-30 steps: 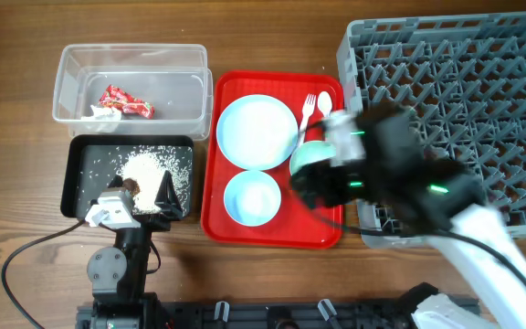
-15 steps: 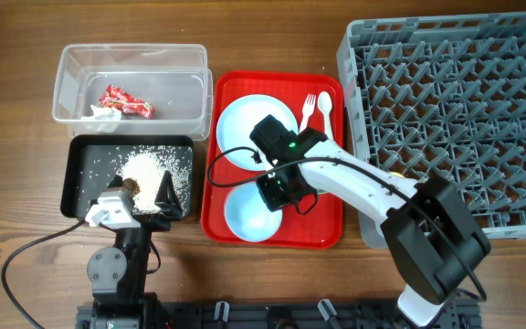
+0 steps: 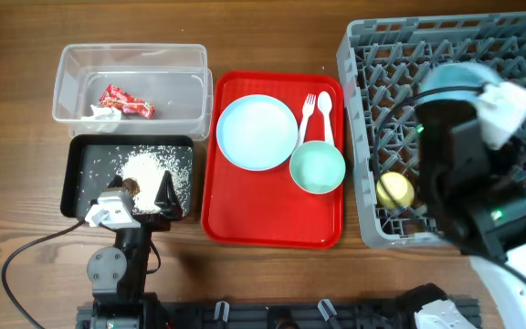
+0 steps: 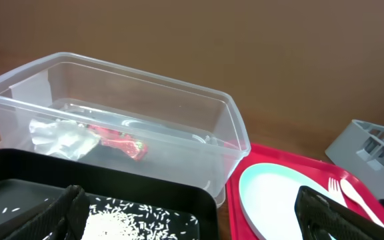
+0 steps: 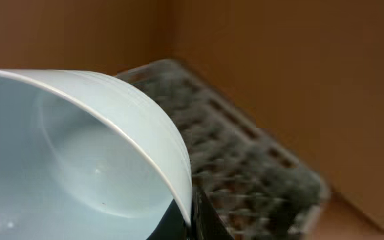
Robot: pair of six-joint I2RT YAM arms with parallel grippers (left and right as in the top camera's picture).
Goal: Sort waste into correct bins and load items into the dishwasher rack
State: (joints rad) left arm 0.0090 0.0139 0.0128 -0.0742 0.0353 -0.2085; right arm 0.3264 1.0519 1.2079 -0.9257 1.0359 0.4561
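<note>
The pegs outward of the yellow cup stand empty, so my right gripper will move down next and turn, tipping the pale blue bowl onto the rack's wires there to release it.
My right gripper (image 5: 193, 212) is shut on the rim of the small pale blue bowl (image 5: 59, 173), held up over the grey dishwasher rack (image 3: 519, 55). In the overhead view the bowl (image 3: 452, 77) shows above my right arm (image 3: 468, 174). A yellow cup (image 3: 394, 190) lies in the rack. The pale blue plate (image 3: 257, 132), mint green bowl (image 3: 317, 167), fork (image 3: 307, 114) and spoon (image 3: 325, 114) sit on the red tray. My left gripper (image 4: 192, 223) hangs open over the black tray (image 3: 76, 183), which holds rice (image 3: 153, 169) and a brown lump (image 3: 131, 185).
The clear tub (image 3: 71, 64) at the back left holds the red wrapper (image 3: 124, 102) and the white napkin (image 3: 103, 113). The flat red serving tray (image 3: 272, 224) lies between the bins and the rack. Bare wood table surrounds them.
My right gripper shut on the small blue bowl on the red tray, lifted it and swung right over the rack. The left arm has stayed still.
</note>
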